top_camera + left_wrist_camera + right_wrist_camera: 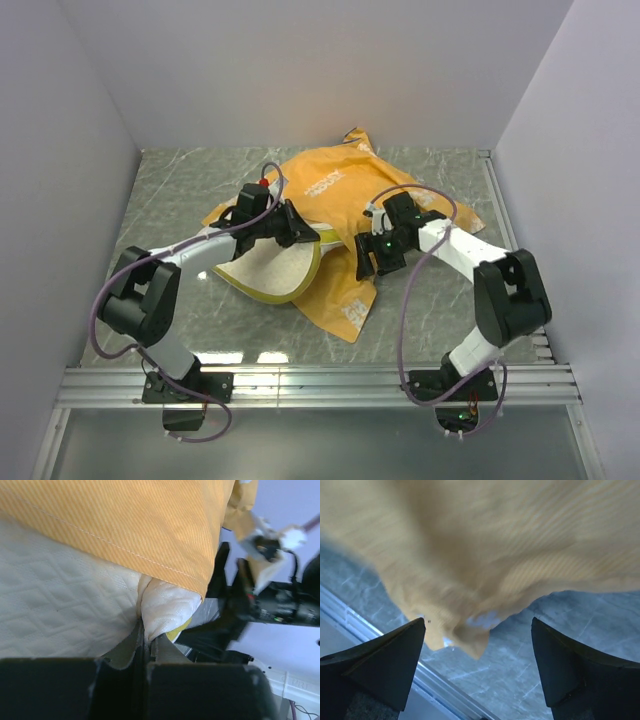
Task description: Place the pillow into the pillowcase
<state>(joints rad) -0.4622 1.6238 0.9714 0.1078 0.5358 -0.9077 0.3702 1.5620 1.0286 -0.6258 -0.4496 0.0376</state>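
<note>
The left gripper opens next, barely shifting from its place at the pillowcase hem (150, 540), to release the pinched fold of pillow, since it already reaches under that hem.
The pillowcase (340, 205) lies orange-yellow side up across the middle of the table. The cream-white pillow (272, 268) with its yellow-green band sticks out of its left opening, partly covered. My left gripper (293, 230) is shut on a pinched fold of the pillow (165, 607) just under the pillowcase hem (150, 540). My right gripper (368, 262) is open, hovering over the pillowcase's lower flap (470, 580), with nothing between its fingers (395, 655).
The grey marbled table (440, 300) has a metal rail (320, 382) along its near edge, also seen in the right wrist view (395, 645). White walls close in the left, back and right. The right arm (270, 605) shows close by in the left wrist view.
</note>
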